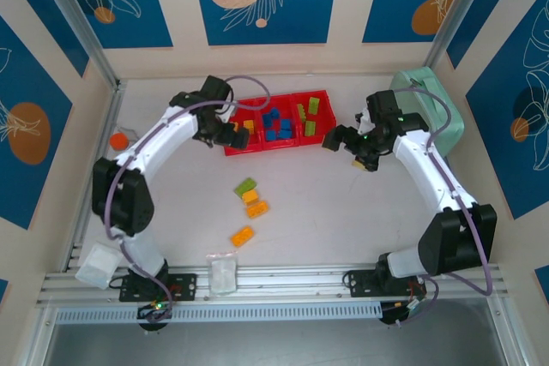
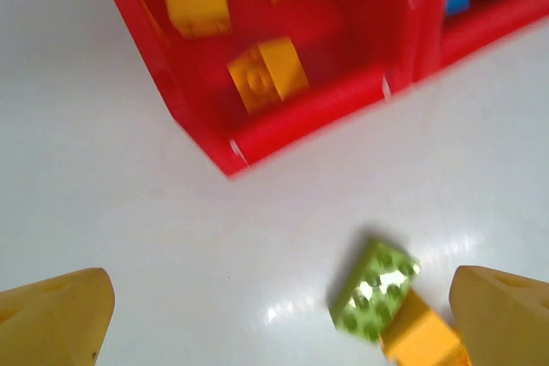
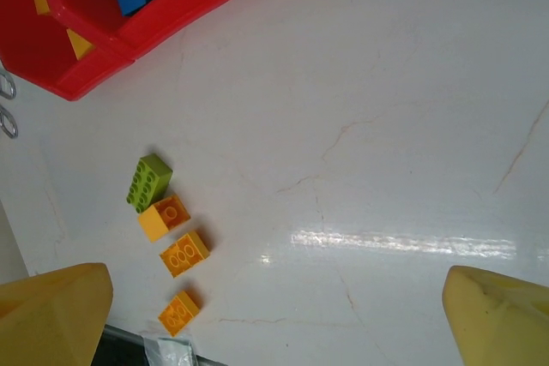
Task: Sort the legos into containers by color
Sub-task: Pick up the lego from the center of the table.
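Observation:
The orange lego against the green one lies below and back from my left gripper, so I should next move the gripper's open fingers back and down around that orange lego.
The red containers (image 1: 279, 147) stand at the back middle: orange legos in the left bin, blue legos (image 1: 276, 123) in the middle, lime green ones (image 1: 310, 116) in the right. My left gripper (image 1: 230, 133) hovers open by the left bin's front edge, with nothing between its jaws. In the left wrist view that bin (image 2: 309, 113) holds orange bricks (image 2: 268, 76); a green lego (image 2: 375, 289) lies on the table below. My right gripper (image 1: 337, 139) is open and empty, right of the containers. A green lego (image 1: 245, 185) and three orange legos (image 1: 257, 209) lie mid-table.
A mint-green case (image 1: 429, 96) stands at the back right behind the right arm. An orange-capped bottle (image 1: 118, 140) stands at the left wall. A clear plastic bag (image 1: 222, 272) and a white block (image 1: 99, 265) sit at the near edge.

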Robot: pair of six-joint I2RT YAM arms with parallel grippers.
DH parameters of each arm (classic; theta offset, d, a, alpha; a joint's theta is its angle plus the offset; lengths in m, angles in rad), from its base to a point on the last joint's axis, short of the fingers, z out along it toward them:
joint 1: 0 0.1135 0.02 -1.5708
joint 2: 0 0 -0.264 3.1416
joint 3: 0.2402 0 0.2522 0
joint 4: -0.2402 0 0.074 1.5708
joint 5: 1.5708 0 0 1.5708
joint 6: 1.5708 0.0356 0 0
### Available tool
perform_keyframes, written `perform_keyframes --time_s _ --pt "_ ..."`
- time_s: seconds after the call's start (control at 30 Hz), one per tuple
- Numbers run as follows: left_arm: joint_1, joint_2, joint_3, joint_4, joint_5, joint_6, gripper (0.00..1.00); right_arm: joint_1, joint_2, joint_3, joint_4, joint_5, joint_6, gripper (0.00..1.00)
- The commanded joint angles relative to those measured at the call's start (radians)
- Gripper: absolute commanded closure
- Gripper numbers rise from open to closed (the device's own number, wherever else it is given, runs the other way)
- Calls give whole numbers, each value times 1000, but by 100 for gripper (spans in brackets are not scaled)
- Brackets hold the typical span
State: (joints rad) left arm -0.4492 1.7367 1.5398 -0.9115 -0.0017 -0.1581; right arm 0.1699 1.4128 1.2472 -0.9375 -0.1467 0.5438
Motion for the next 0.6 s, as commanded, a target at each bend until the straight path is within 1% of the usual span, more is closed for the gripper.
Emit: perform_keyframes --time_s 0.0,0.17,0.23,0.3,0.33,0.47,0.57 --pt "-59 -86 -131 10 55 -13 1 22 37 13 11 -42 9 1" --pt "-136 -154 -242 -27 62 -79 5 65 93 56 12 -34 10 1" --pt "-156 -161 -261 -33 52 -148 9 83 110 71 14 -31 10 1" --pt "-170 -160 -285 -7 70 -236 15 100 128 83 14 -23 13 1" --pt "-178 -156 -296 7 62 -285 16 105 135 88 15 -21 12 1" --pt "-219 -123 -348 86 43 -477 17 126 158 103 12 -6 6 1" --pt "-244 -80 -354 104 22 -579 18 135 158 100 2 15 -7 1"
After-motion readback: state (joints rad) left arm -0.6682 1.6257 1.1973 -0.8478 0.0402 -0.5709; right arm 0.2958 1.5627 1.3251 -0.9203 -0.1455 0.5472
